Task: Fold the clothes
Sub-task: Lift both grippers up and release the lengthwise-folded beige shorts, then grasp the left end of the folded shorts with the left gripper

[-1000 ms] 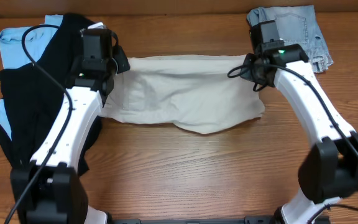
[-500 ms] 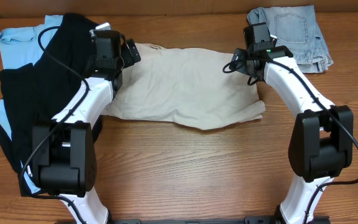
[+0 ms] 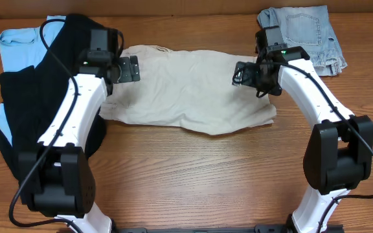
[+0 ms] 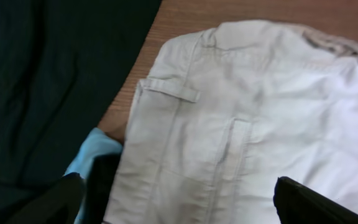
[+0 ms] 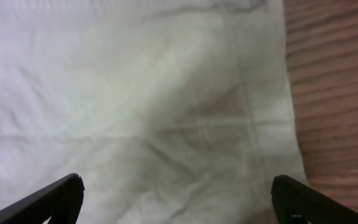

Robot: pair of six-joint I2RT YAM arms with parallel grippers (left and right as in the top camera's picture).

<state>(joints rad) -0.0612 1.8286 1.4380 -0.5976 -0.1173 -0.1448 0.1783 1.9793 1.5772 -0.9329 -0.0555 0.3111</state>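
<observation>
My left gripper moves down and toward the black trousers [image 3: 31, 110] next, onto the waistband edge beside the belt loop. Its open fingers still hover above the cloth.
The beige khaki shorts [image 3: 186, 94] lie spread flat across the middle of the table. My left gripper [image 3: 128, 68] hovers open over their left end, where the left wrist view shows the waistband and belt loop [image 4: 166, 90] between wide-spread fingers [image 4: 179, 193]. My right gripper [image 3: 243, 73] stands open above their right end; in its wrist view only wrinkled beige cloth [image 5: 135, 93] lies between the fingertips [image 5: 179, 186]. Neither gripper holds anything. Black trousers [image 3: 31, 110] lie at the left on a light-blue shirt [image 3: 18, 48]. Faded denim shorts [image 3: 309, 32] sit at the back right.
Bare wooden table [image 3: 199, 175] stretches from the shorts to the front edge. The black trousers [image 4: 42, 81] and a corner of blue shirt [image 4: 89, 152] lie close against the shorts' left edge. Wood [image 5: 334, 93] shows right of the shorts' right edge.
Both grippers were shut on the shorts' back edge, carried it toward the back of the table, then opened and let go. The shorts now lie wider and flatter.
</observation>
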